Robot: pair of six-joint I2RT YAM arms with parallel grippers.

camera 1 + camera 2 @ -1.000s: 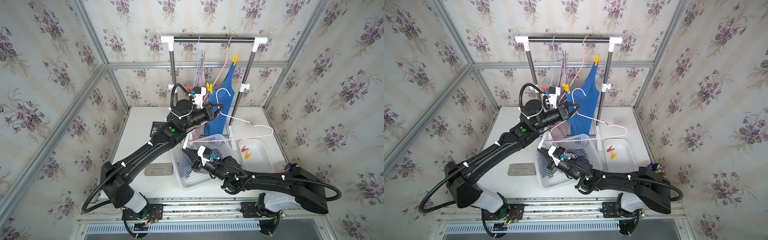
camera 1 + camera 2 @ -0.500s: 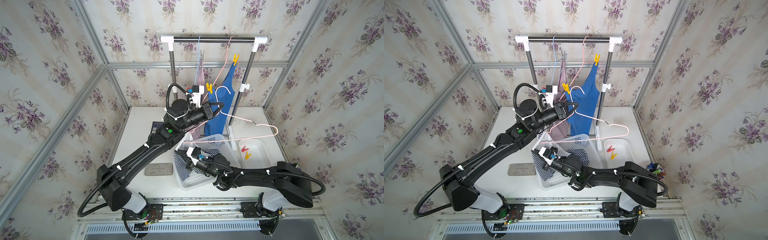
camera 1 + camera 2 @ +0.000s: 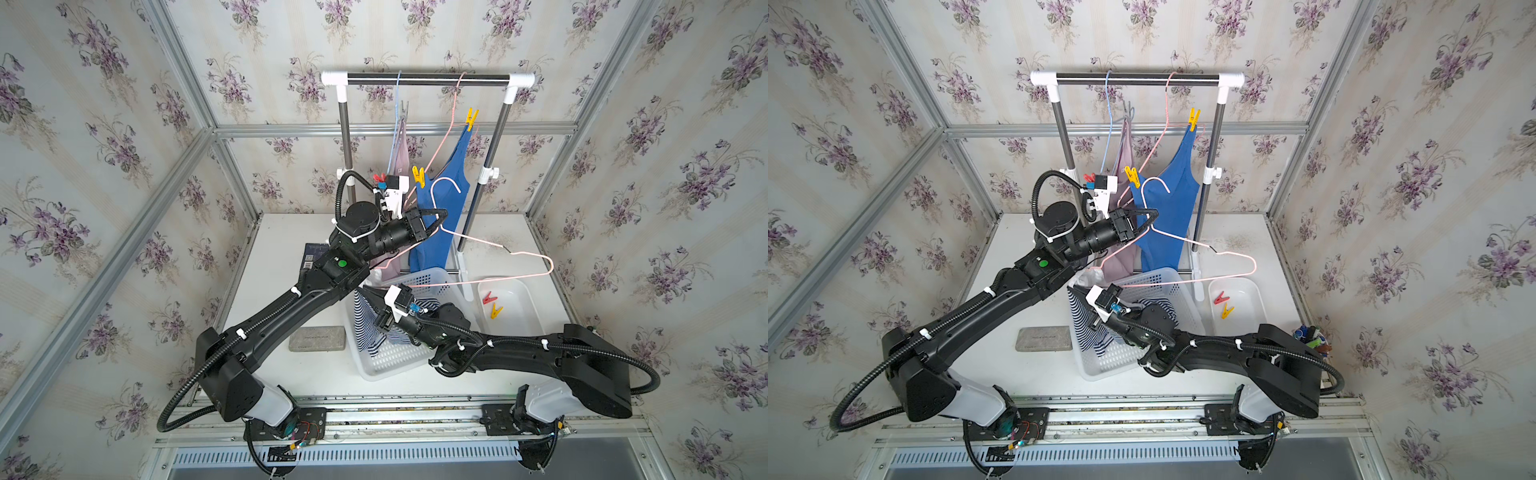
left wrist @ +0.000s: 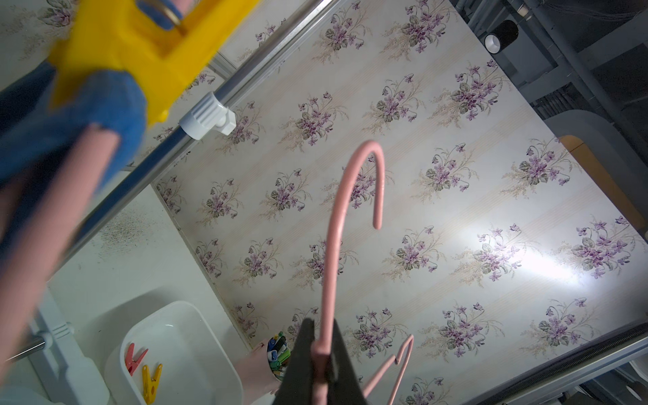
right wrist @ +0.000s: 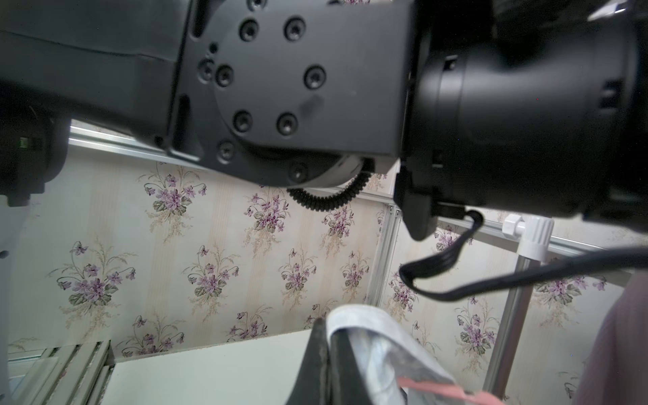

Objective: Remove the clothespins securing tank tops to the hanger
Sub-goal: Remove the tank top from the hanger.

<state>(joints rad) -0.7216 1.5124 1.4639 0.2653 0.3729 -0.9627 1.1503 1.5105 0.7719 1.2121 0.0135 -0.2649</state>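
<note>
My right gripper will next move down from under the other arm toward the end of the basket by the tray. It will let go of the striped tank top's strap there, because the tank top already hangs inside.
My left gripper [image 3: 439, 217] [image 3: 1151, 214] [image 4: 324, 354] is shut on the neck of a pink hanger [image 3: 515, 254] [image 4: 335, 228], held off the rail, with the striped top's strap still on its left end. Under that arm, my right gripper [image 3: 371, 291] [image 5: 328, 336] is shut on a pale strap [image 5: 361, 315] of the striped tank top [image 3: 365, 326] [image 3: 1086, 328], which drapes into the white basket [image 3: 399, 361]. The blue tank top [image 3: 436, 232] hangs from a pink hanger on the rail, pinned by two yellow clothespins [image 3: 471, 118] [image 3: 419, 176] [image 4: 140, 45]. The mauve tank top [image 3: 399, 153] hangs beside it with a red clothespin [image 3: 378, 178].
A white tray [image 3: 528, 291] at the right holds a red clothespin [image 3: 489, 298] and a yellow one [image 3: 496, 311]. A grey pad [image 3: 318, 338] lies left of the basket. The rack's rail [image 3: 428, 79] and posts stand at the back. A cup of pens [image 3: 1308, 334] sits far right.
My right arm moved slightly left over the basket and came partly back, still gripping the striped top. The left arm shifted slightly with the hanger.
</note>
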